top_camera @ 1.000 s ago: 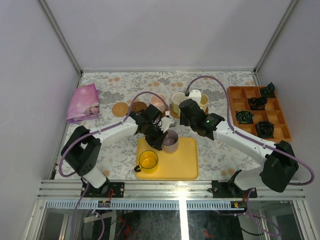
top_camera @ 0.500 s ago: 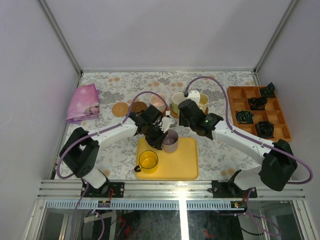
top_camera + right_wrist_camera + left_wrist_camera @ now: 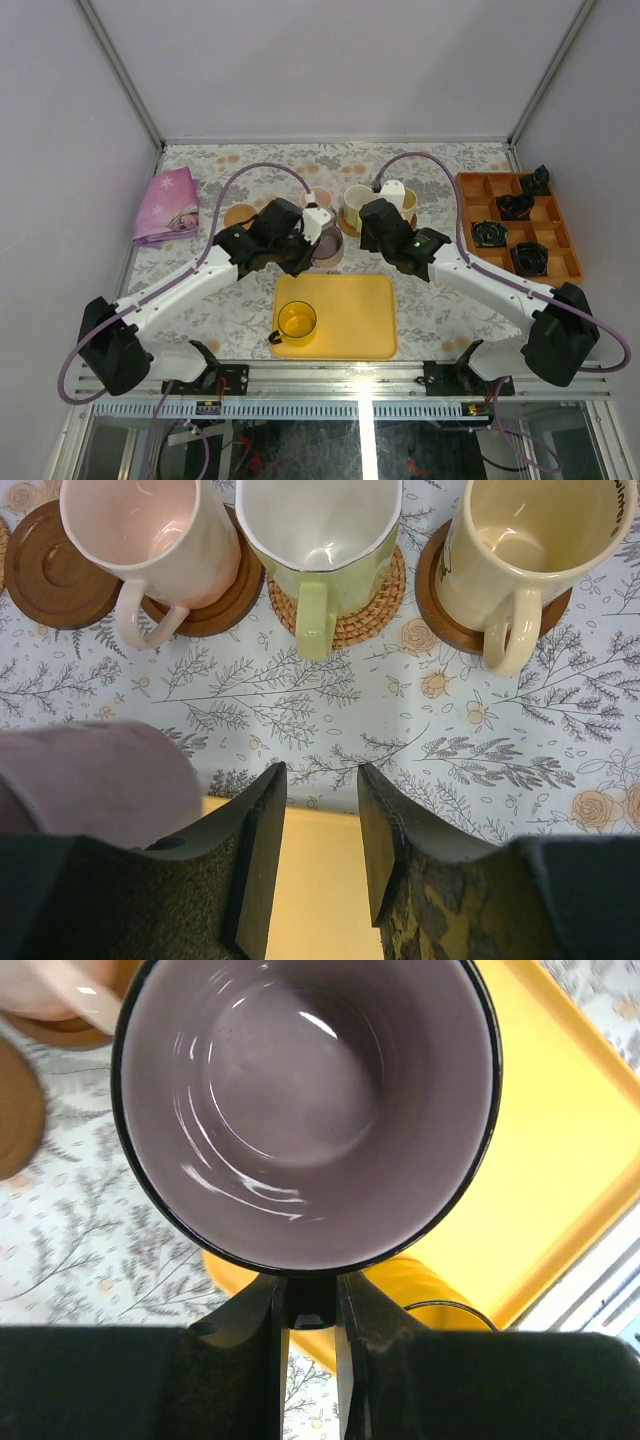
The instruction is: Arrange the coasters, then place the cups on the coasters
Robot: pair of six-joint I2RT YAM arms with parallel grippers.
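Observation:
I will move my left gripper outward and down, to release the cup on the empty wooden coaster (image 3: 15, 1110), which lies outward and below, beside the pink cup.
My left gripper (image 3: 312, 1295) is shut on the black handle of the purple-grey cup (image 3: 305, 1110), which hangs above the tray's far edge (image 3: 328, 250). An empty wooden coaster (image 3: 45, 565) lies left of the pink cup (image 3: 150, 530), which stands on its own coaster (image 3: 215, 600). The white cup with the green handle (image 3: 320, 530) stands on a woven coaster (image 3: 350, 620). The cream cup (image 3: 530, 540) stands on a wooden coaster (image 3: 440, 590). The yellow cup (image 3: 296, 320) stands on the tray. My right gripper (image 3: 320, 850) is open and holds nothing, near the row of cups.
The yellow tray (image 3: 350, 320) lies in front of the arms. A pink cloth (image 3: 167, 205) lies at the far left. An orange compartment box (image 3: 470, 205) with black parts stands at the right. Another coaster (image 3: 240, 214) shows beside the left arm.
My left arm has lifted the purple-grey cup off the tray and carried it back and slightly left toward the coasters. The right arm has barely moved.

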